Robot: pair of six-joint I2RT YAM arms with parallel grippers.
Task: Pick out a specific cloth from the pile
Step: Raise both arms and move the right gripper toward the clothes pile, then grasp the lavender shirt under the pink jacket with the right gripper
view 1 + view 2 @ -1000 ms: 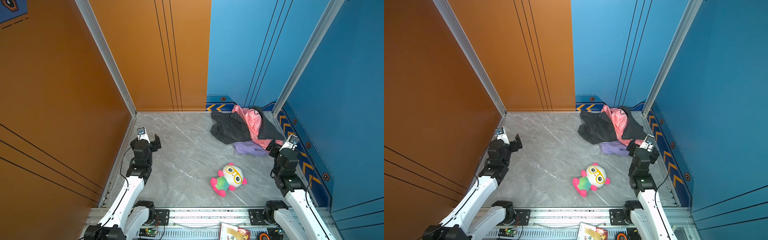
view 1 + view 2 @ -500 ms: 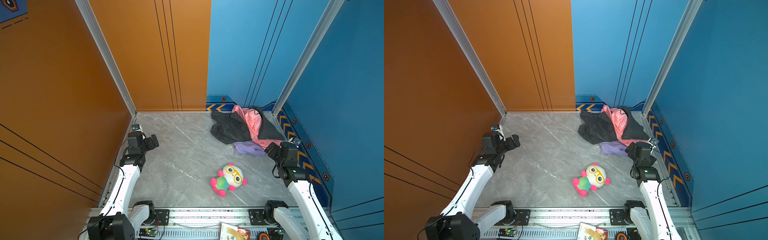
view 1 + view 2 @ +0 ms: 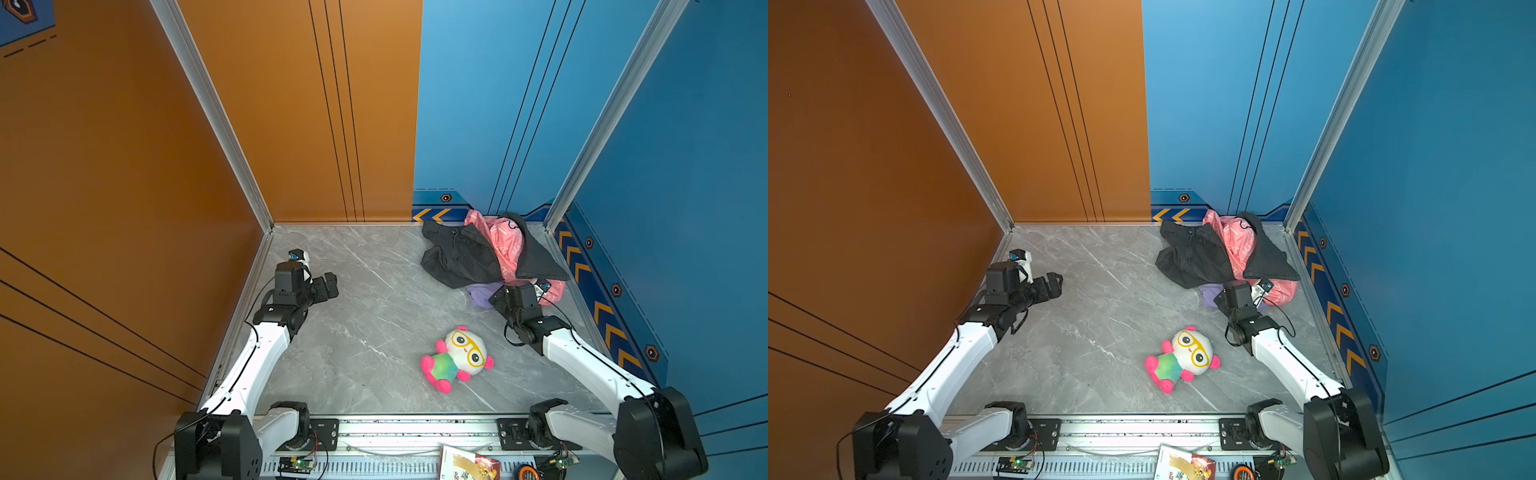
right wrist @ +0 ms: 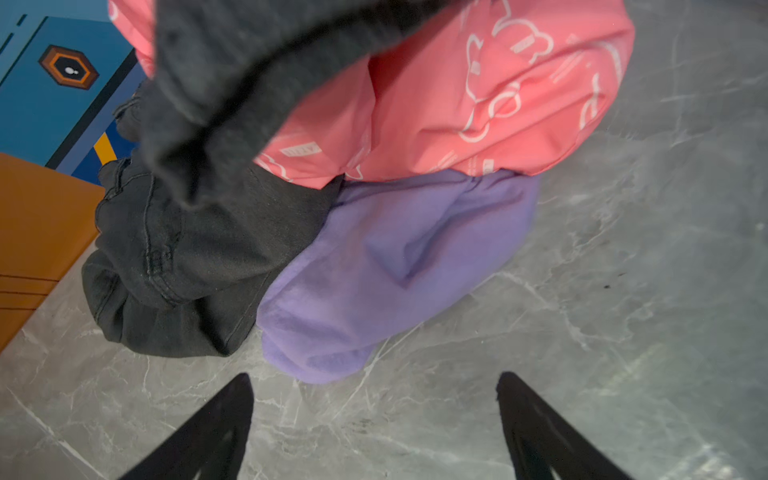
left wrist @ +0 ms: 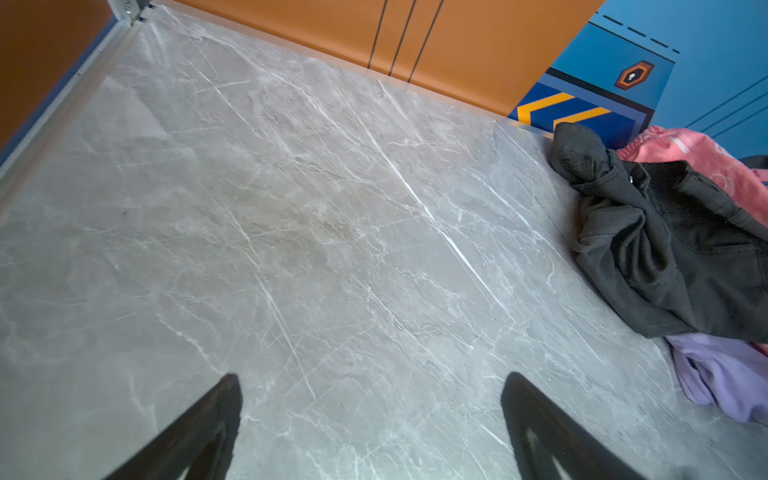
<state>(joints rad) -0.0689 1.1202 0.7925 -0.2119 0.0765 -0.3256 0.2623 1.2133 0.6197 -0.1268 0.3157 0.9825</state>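
The lavender cloth sticks out from beneath the pink cloth at one part, so my right gripper should next move down and outward onto the uncovered fold of lavender cloth.
The pile lies in the far right corner: a black garment, a pink cloth with white print and, under them at the near edge, the lavender cloth. My right gripper is low at the cloth's near edge. It is open, with only bare floor between its fingers. My left gripper is open over bare floor at the left and holds nothing.
A pink-and-white plush toy with yellow glasses lies on the grey marble floor in front of the pile, near my right arm. Orange walls stand left and behind, blue walls behind and right.
My right gripper has dropped and moved left, up to the lavender cloth's edge. My left arm has lowered and its gripper now points toward the middle of the floor.
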